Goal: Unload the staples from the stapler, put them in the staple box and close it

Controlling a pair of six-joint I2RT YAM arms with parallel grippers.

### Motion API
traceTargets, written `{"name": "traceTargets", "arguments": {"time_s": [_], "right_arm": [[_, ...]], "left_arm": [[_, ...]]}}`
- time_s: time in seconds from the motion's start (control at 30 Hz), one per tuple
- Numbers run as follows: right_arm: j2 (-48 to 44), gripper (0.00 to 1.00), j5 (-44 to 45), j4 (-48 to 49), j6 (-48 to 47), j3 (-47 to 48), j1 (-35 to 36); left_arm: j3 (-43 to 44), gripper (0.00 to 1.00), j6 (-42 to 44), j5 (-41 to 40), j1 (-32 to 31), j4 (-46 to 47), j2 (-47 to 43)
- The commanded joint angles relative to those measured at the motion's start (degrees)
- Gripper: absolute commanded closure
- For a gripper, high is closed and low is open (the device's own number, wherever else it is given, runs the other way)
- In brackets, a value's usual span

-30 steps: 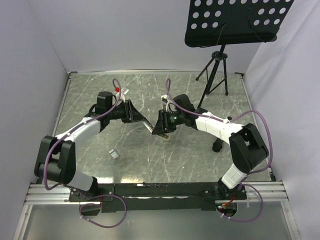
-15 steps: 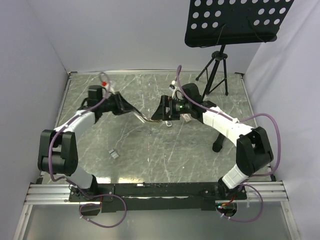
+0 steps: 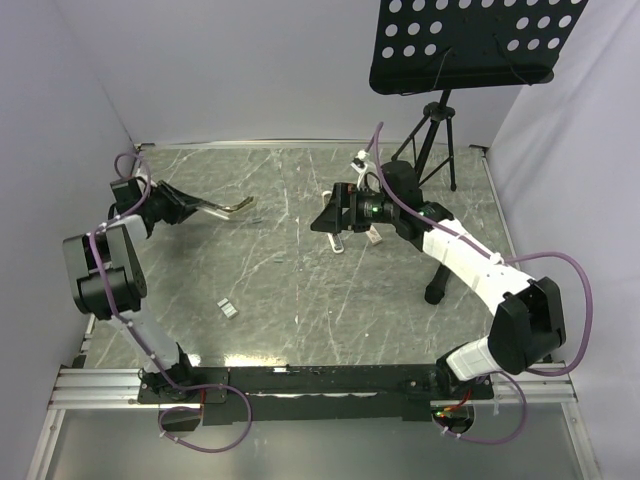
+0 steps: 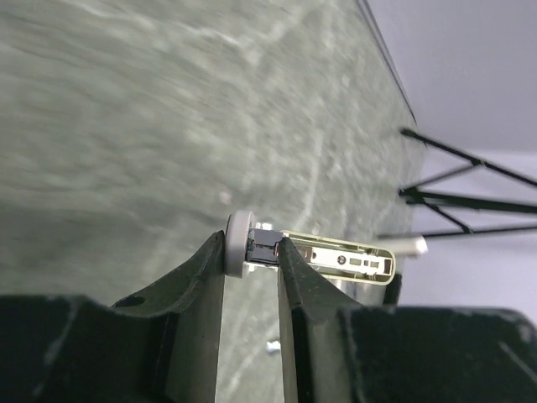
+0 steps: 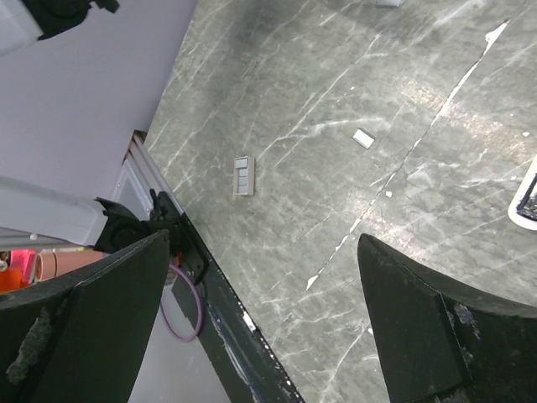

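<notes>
My left gripper lowers the stapler's rounded end onto the bare marble beneath it next and releases it there, since the stapler still hangs above the tabletop.
My left gripper [image 3: 188, 205] is at the far left of the table, shut on one end of the stapler [image 3: 225, 207]. The left wrist view shows its cream bar with the silvery inner rail [image 4: 340, 259] sticking out to the right of the jaws [image 4: 252, 248]. The right gripper [image 3: 328, 215] hovers open near the table's middle, with nothing between its fingers [image 5: 264, 239]. A short ribbed strip of staples [image 3: 228, 308] lies on the marble in front of the left arm, also seen in the right wrist view [image 5: 242, 175]. A smaller silvery bit [image 5: 363, 138] lies beyond it.
A white plastic piece [image 3: 338, 243] lies under the right gripper, another [image 3: 375, 237] beside it. A black tripod [image 3: 430, 150] with a perforated music tray [image 3: 470, 45] stands at the back right. White walls enclose the table; a black rail [image 3: 330, 378] runs along its near edge.
The left arm swung far to the left, carrying the stapler away from the right gripper. The right gripper opened, let go of the stapler and drew back to the right.
</notes>
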Motion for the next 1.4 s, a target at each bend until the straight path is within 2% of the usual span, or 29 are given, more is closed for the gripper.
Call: {"name": "traceTargets", "arguments": {"time_s": [0.0, 0.2, 0.53, 0.8, 1.37], "right_arm": [[-2.7, 0.00, -0.1, 0.3, -1.2, -0.7, -1.3], [-2.5, 0.00, -0.8, 0.0, -1.9, -0.6, -1.9], [-2.9, 0.00, -1.9, 0.3, -1.9, -0.7, -3.0], [-3.4, 0.00, -2.1, 0.9, -1.7, -1.8, -3.3], [-4.3, 0.00, -1.9, 1.1, -2.1, -2.7, -3.9]], "left_arm": [[4.2, 0.99, -0.4, -1.0, 1.1, 4.2, 4.1], [3.4, 0.97, 2.6, -3.0, 1.9, 3.2, 8.0], [4.7, 0.73, 8.9, -7.3, 2.0, -2.5, 9.9], [4.8, 0.65, 11.1, -9.2, 2.0, -4.9, 9.9], [5.8, 0.58, 13.6, -11.8, 1.9, -8.1, 10.2]]}}
